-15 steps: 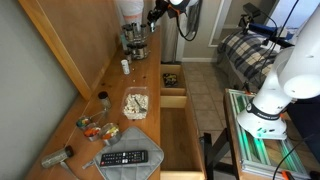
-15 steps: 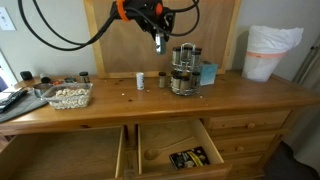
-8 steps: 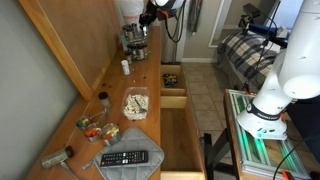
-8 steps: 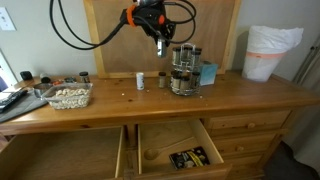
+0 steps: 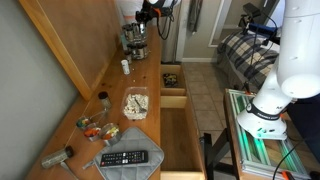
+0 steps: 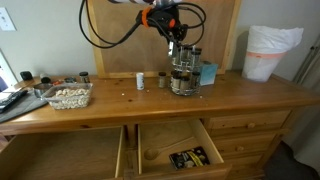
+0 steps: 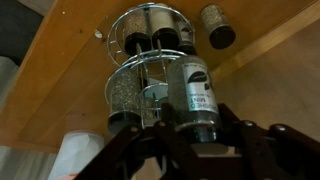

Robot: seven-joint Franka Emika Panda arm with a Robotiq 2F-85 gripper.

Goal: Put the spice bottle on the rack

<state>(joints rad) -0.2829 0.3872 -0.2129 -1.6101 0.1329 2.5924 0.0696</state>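
Note:
The robot will lower its gripper until the spice bottle sits inside the ring and then let go of it, since the rack's upper ring (image 7: 157, 92) has an open space under the bottle.
My gripper (image 7: 200, 123) is shut on a glass spice bottle (image 7: 193, 92) with a white label, held just above the rack. The rack (image 7: 148, 52) is a round silver wire stand with several jars in two tiers; it stands at the back of the wooden dresser top (image 6: 120, 102). In both exterior views the gripper (image 6: 175, 38) (image 5: 146, 17) hangs right over the rack (image 6: 183, 72) (image 5: 133, 38). The held bottle shows below the fingers there.
A white bottle (image 6: 140, 80) and a dark jar (image 6: 162, 80) stand beside the rack, a blue box (image 6: 207, 73) on its other side. A loose jar (image 7: 215, 25) shows past the rack. Food tub (image 6: 65, 96), remote (image 5: 125, 158), open drawers (image 6: 180, 150), lined bin (image 6: 270, 52).
The gripper has moved sideways along the dresser with the bottle, from beside the rack to directly above it, and slightly lower.

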